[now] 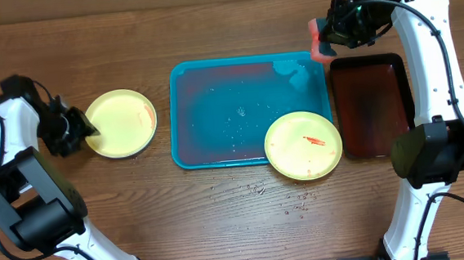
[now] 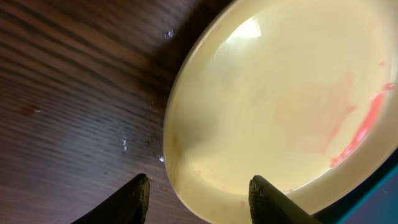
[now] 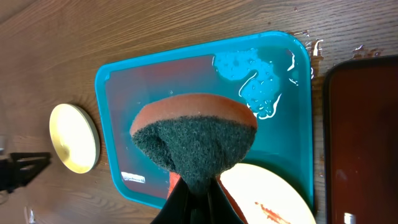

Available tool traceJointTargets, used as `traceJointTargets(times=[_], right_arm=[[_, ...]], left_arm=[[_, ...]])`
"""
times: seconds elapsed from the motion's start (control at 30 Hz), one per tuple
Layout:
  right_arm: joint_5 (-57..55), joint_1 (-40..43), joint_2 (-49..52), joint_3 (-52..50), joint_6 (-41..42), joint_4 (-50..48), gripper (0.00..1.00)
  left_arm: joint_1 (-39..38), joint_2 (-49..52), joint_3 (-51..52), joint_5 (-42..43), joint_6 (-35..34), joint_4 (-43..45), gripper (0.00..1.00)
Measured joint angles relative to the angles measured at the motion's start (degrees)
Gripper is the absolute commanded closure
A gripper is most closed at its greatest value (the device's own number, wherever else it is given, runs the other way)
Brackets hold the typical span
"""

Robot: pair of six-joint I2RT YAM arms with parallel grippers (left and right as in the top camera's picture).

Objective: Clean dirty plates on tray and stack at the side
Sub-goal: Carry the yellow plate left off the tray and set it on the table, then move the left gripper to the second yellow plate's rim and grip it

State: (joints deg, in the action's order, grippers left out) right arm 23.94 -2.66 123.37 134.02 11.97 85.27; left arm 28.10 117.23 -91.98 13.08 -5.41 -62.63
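I should move my left gripper toward the right in the overhead view, over the turquoise tray [image 1: 214, 107] to the second plate's facing rim [image 1: 268, 147], since that plate overhangs the tray's edge.
One yellow-green plate [image 1: 121, 123] with a red smear lies on the table left of the turquoise tray [image 1: 214, 107]. My left gripper [image 1: 85, 130] is open at its left rim. In the left wrist view the plate [image 2: 286, 106] fills the right part of the frame and its rim lies between the open jaws [image 2: 199, 196]. A second yellow-green plate [image 1: 303, 145] with a red smear rests on the tray's front right corner, overhanging the rim. My right gripper [image 1: 335, 26] is shut on an orange sponge with a green scouring face [image 3: 196, 134], held above the tray's back right corner. The pale blue-white plate is out of view.
A dark red-black tray [image 1: 369, 104] lies right of the turquoise tray. Soapy water [image 3: 255, 78] pools in the turquoise tray's back right corner. Water drops [image 1: 257, 190] dot the table in front of the tray.
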Motion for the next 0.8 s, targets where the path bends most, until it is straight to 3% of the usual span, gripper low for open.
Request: traceJointTargets(times=[0.3,0.53,0.8], right_arm=[[0.02,0.0,0.0,0.0,0.0,0.02,0.95],[0.02,0.0,0.0,0.0,0.02,0.09,0.95],[0.02,0.0,0.0,0.0,0.02,0.28,0.96]], left_arm=[[-5.64,-0.02,-19.23,1.27,1.79,-11.28,0.49],[-21.88,-0.02,-18.49,11.37,1.25,-7.39,0.52],[-42.42,-0.02,-12.59,15.08,-3.06,1.33,0.46]])
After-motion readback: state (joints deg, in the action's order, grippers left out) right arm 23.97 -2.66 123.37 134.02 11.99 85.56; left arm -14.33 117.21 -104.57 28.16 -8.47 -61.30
